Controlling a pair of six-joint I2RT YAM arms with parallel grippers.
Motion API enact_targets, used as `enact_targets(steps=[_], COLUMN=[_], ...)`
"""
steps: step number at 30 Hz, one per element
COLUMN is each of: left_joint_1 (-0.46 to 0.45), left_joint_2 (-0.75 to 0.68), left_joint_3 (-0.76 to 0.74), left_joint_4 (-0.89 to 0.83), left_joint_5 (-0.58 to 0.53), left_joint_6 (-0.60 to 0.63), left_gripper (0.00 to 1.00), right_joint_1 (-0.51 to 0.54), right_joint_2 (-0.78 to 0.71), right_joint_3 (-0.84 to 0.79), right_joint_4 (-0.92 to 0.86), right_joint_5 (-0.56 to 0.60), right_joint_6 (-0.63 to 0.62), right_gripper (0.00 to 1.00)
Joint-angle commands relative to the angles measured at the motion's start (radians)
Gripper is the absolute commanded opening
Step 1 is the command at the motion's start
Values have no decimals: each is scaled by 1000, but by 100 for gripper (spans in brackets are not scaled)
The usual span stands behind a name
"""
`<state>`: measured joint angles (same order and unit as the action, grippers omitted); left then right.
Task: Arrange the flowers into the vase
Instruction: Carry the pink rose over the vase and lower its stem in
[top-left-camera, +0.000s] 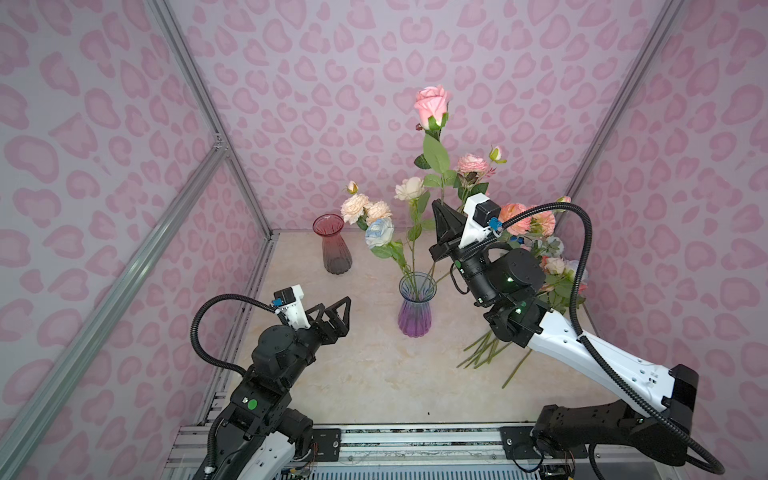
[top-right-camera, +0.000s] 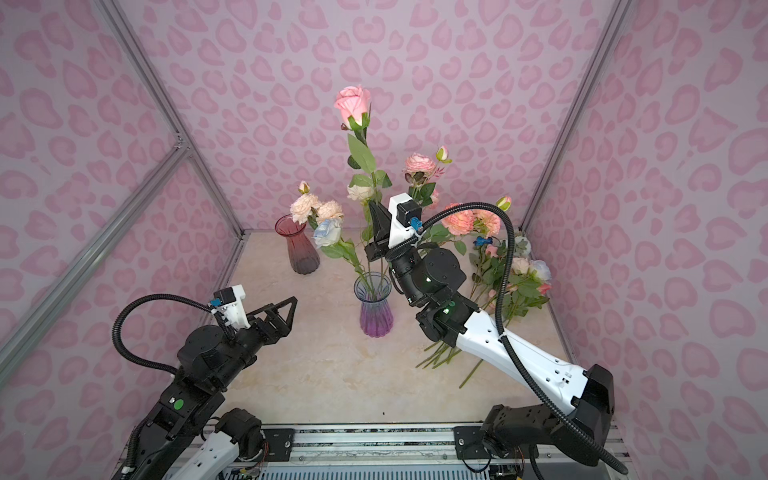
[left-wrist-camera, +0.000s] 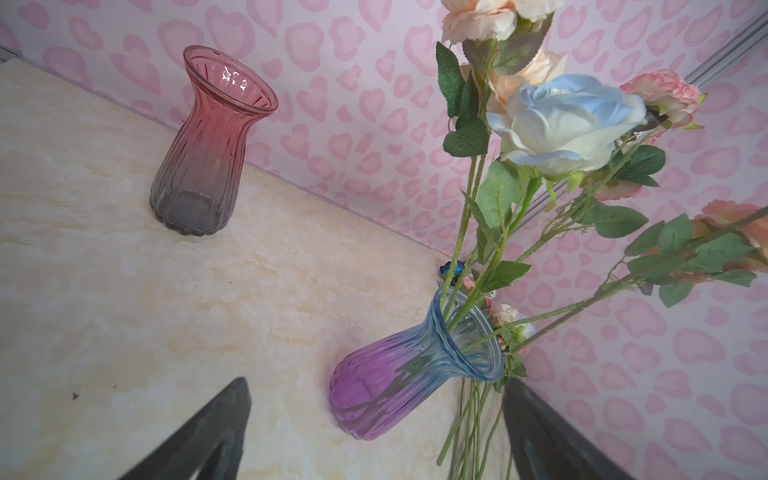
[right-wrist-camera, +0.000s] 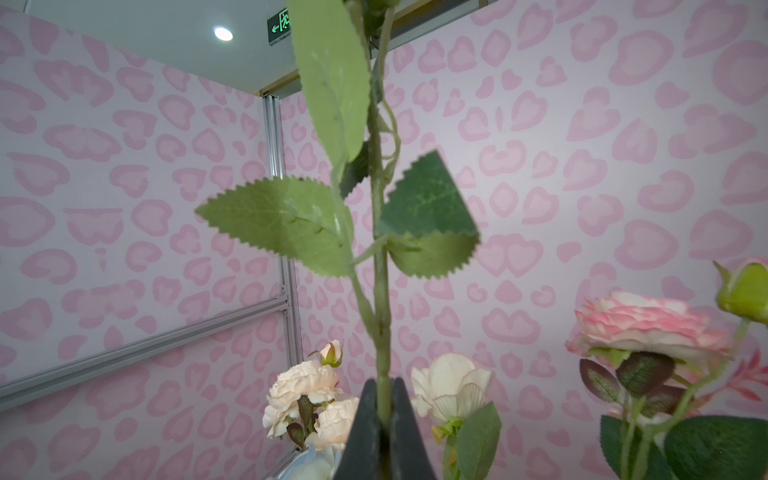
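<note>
I should lower my right gripper toward the vase's opening (top-left-camera: 417, 285) next and let go of the pink rose's green stem there, since the pink rose (top-left-camera: 432, 104) stands far above the other flowers.
A purple-and-blue glass vase (top-left-camera: 415, 307) (top-right-camera: 376, 307) (left-wrist-camera: 411, 378) stands mid-table and holds several flowers, among them a pale blue rose (top-left-camera: 379, 232) (left-wrist-camera: 561, 124) and peach blooms (top-left-camera: 356, 208). Above and right of its mouth, my right gripper (top-left-camera: 437, 205) (top-right-camera: 374, 206) (right-wrist-camera: 384, 384) is shut on the green stem of a tall pink rose (top-left-camera: 432, 104) (top-right-camera: 352, 104), held upright. The stem's lower end is hidden behind the gripper. My left gripper (top-left-camera: 336, 305) (top-right-camera: 283, 305) (left-wrist-camera: 376, 386) hangs open and empty, left of the vase.
An empty red vase (top-left-camera: 332, 245) (top-right-camera: 297, 245) (left-wrist-camera: 212, 141) stands at the back left. More flowers (top-left-camera: 557, 266) (top-right-camera: 519, 270) lie piled at the right wall, partly under the right arm, with stems (top-left-camera: 482, 353) pointing forward. Pink walls close in three sides.
</note>
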<state>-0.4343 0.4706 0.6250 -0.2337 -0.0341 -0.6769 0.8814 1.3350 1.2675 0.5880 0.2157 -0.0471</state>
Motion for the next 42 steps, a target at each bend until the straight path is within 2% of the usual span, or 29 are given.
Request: enact_targets(steps=[1, 8, 16, 23, 31, 34, 40, 42], left_joint_1=[0, 0, 0, 0, 0, 0, 0, 0], left_joint_2=[19, 63, 87, 127, 130, 122, 105, 99], left_joint_3=[3, 9, 6, 10, 8, 3, -3, -4], left_joint_4=[43, 60, 83, 129, 147, 142, 135, 130], left_joint_5=[3, 23, 25, 78, 79, 79, 78, 80], left_joint_6=[21, 34, 46, 51, 42, 36, 24, 19], left_gripper=[96, 96, 96, 96, 96, 96, 96, 96], right_joint_1=[-15, -38, -44, -45, -29, -23, -16, -10], right_joint_2=[37, 100, 101, 96, 84, 72, 64, 60], right_joint_3=[-3, -72, -203, -295, -360, -380, -377, -380], right_joint_4=[153, 267, 342, 352, 336, 321, 257, 228], right_joint_5=[-33, -42, -33, -46, -31, -19, 2, -13], right_joint_6=[-11, 4, 25, 64, 88, 96, 112, 130], right_gripper=[0, 0, 0, 0, 0, 10, 20, 30])
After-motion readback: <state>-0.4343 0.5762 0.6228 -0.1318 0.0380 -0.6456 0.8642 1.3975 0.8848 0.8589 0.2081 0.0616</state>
